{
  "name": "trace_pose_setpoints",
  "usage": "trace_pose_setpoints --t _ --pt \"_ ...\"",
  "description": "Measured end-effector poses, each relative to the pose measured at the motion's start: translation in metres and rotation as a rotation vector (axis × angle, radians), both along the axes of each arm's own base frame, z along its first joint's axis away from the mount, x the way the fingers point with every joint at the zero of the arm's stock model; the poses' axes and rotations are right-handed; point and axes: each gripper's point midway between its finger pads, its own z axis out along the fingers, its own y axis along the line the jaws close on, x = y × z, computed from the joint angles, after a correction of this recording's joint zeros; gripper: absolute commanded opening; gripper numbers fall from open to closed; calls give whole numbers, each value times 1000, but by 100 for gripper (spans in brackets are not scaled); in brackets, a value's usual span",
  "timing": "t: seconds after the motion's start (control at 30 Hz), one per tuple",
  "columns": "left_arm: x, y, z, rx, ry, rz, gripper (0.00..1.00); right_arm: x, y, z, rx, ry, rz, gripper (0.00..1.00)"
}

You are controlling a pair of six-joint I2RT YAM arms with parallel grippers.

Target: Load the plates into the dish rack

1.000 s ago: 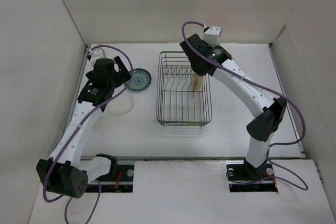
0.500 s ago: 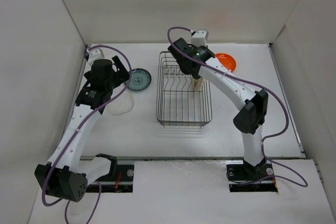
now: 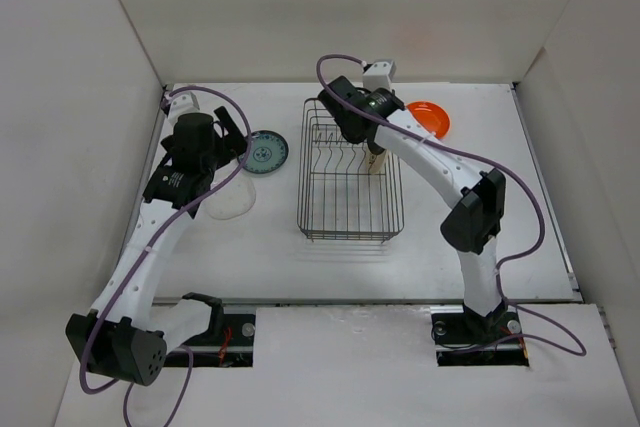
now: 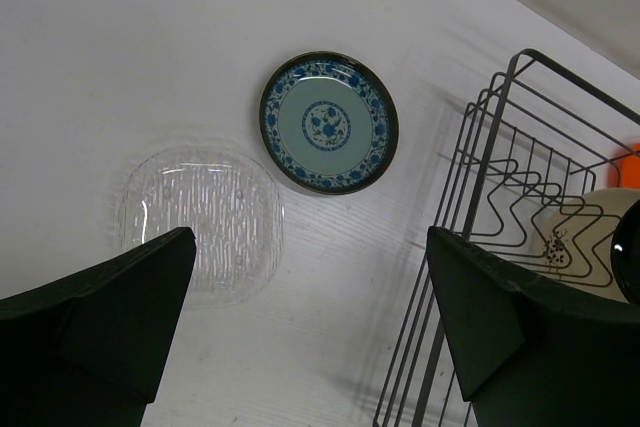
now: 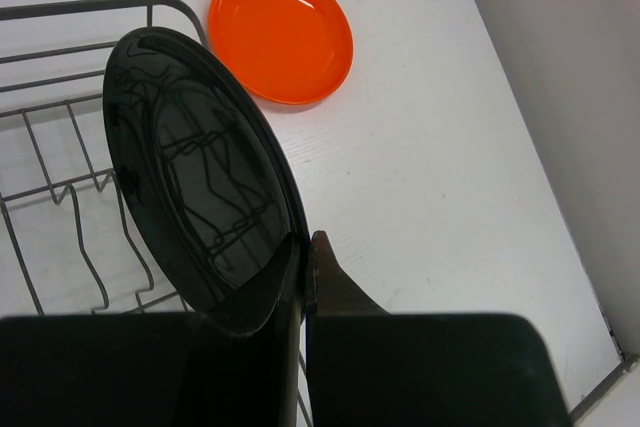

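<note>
My right gripper brings the glossy black plate (image 5: 200, 177) down next until its bottom edge sits between the dividers. It still hangs upright above them beside the cream plate (image 5: 146, 282).
My right gripper (image 5: 308, 247) is shut on the rim of the glossy black plate (image 5: 200, 177) and holds it upright over the far end of the dish rack (image 3: 350, 217). The cream plate (image 3: 377, 159) stands in the rack's dividers. The orange plate (image 3: 428, 118) lies flat on the table, right of the rack. The teal-patterned plate (image 4: 329, 122) and the clear glass plate (image 4: 200, 222) lie flat to the left of the rack. My left gripper (image 4: 310, 327) is open and empty above the table to the left of the rack.
The table is boxed in by white walls at the back and on both sides. The rack's wire wall (image 4: 470, 247) is close to my left gripper's right finger (image 4: 500, 317). The right arm's elbow (image 3: 478, 212) hangs right of the rack.
The right arm has swung left with the black plate, from the rack's far right corner to over its far end, which uncovers the orange plate. The left arm has barely moved.
</note>
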Motion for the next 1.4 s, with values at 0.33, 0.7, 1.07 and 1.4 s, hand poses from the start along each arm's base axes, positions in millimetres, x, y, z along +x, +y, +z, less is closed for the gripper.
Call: trace_pose_setpoints --t 0.33,0.7,1.07,1.4 --pt "0 0 1 -1 -3 0 100 7 -2 -20 -27 31 -20 0" --pt "-1 -1 1 -4 -3 -6 100 11 -6 -24 -22 30 -37 0" --pt "-2 -1 5 -6 -14 -6 100 17 2 -42 -31 59 -24 32" --pt "-2 0 5 -6 -14 -5 100 17 6 -38 -10 59 -4 56"
